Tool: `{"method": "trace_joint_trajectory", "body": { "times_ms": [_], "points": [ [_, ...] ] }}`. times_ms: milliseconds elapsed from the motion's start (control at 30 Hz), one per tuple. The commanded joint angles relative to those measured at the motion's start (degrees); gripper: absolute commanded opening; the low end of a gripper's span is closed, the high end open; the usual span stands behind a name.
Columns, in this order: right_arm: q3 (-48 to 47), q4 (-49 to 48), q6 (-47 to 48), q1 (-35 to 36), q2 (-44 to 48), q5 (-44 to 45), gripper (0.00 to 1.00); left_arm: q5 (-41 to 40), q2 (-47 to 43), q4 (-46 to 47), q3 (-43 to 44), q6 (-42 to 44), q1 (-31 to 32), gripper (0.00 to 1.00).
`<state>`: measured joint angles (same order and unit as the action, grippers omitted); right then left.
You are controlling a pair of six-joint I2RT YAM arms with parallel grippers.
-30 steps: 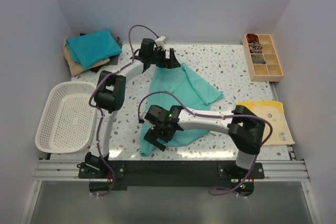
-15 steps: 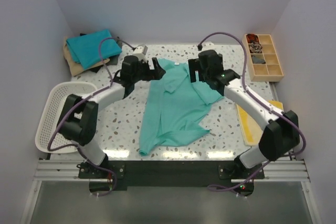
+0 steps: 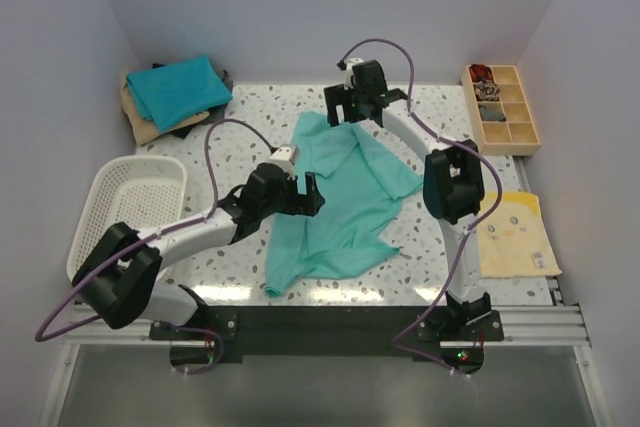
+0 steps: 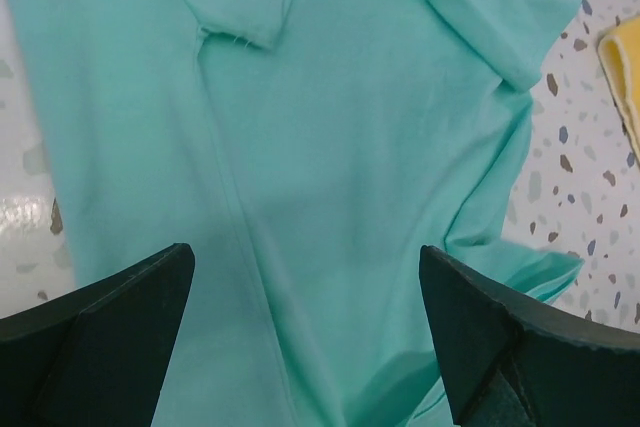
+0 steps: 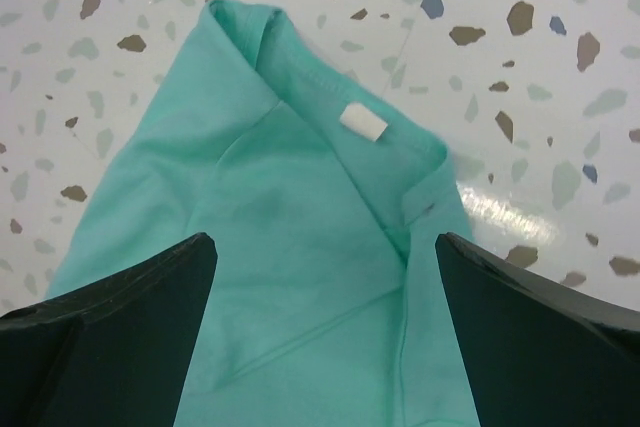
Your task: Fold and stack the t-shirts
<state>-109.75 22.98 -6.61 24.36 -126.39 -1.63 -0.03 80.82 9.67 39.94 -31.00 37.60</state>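
The t-shirt lies crumpled, so my right gripper comes down next, moving to the left in the top view, and closes on the t-shirt's fabric near the white label.
A light sea-green t-shirt (image 3: 335, 197) lies crumpled and partly folded on the speckled table, collar at the far end. My left gripper (image 3: 303, 197) is open and empty, hovering over the shirt's left side; in the left wrist view the cloth (image 4: 330, 147) fills the space between its fingers (image 4: 305, 252). My right gripper (image 3: 345, 112) is open and empty above the collar; the right wrist view shows the collar with its white label (image 5: 362, 124) beyond the gripper (image 5: 325, 239). A stack of folded shirts (image 3: 178, 90), teal-blue on top of tan and dark, sits at the back left.
A white mesh basket (image 3: 125, 222) stands at the left edge. A wooden compartment tray (image 3: 500, 107) sits at the back right. A flat yellow sheet (image 3: 515, 237) lies at the right, its corner showing in the left wrist view (image 4: 622, 77).
My left gripper has moved from the shirt's far left corner toward me, to its left side. My right gripper has swung from the shirt's near end to the collar. Both stay open.
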Motion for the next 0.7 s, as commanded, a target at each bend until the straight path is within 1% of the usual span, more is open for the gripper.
{"method": "trace_joint_trajectory", "body": {
  "times_ms": [0, 133, 167, 300, 467, 500, 533, 600, 633, 667],
  "points": [
    [-10.3, 3.1, 5.0, -1.4, -5.9, -9.7, 0.96, -4.3, -5.7, -3.9, -3.6, -2.9, 1.2, 1.00],
    [-18.2, 4.9, 8.0, -1.5, -13.5, -15.0, 0.94, -5.2, -7.3, -8.2, -5.4, -4.6, 3.0, 1.00],
    [-18.9, 4.9, 8.4, -1.5, -14.4, -18.0, 0.94, -5.4, -7.6, -9.2, -6.2, -4.9, 3.8, 1.00],
    [-18.5, 1.8, 9.1, -1.5, -16.1, -24.3, 0.94, -5.4, -9.1, -9.6, -8.6, -8.2, 6.2, 1.00],
    [-19.1, 1.5, 9.9, -1.6, -17.8, -28.1, 0.92, -5.4, -9.1, -13.1, -10.1, -10.1, 9.1, 1.00],
    [-18.9, 1.3, 10.1, -1.6, -17.8, -28.3, 0.91, -5.3, -9.1, -13.2, -10.5, -10.4, 9.4, 1.00],
    [-19.0, 1.3, 10.4, -1.5, -18.0, -28.7, 0.87, -5.2, -9.1, -13.2, -10.8, -10.9, 9.7, 1.00],
    [-19.4, 1.4, 10.5, -1.5, -18.6, -28.8, 0.83, -4.9, -9.1, -13.5, -11.2, -11.2, 10.5, 1.00],
    [-20.3, 1.5, 10.8, -1.5, -19.0, -29.1, 0.78, -4.9, -9.0, -13.7, -11.3, -11.4, 10.6, 1.00],
    [-20.8, 1.5, 10.9, -1.4, -19.3, -29.3, 0.75, -4.9, -9.0, -14.0, -11.3, -11.4, 10.9, 1.00]
  ]
}}
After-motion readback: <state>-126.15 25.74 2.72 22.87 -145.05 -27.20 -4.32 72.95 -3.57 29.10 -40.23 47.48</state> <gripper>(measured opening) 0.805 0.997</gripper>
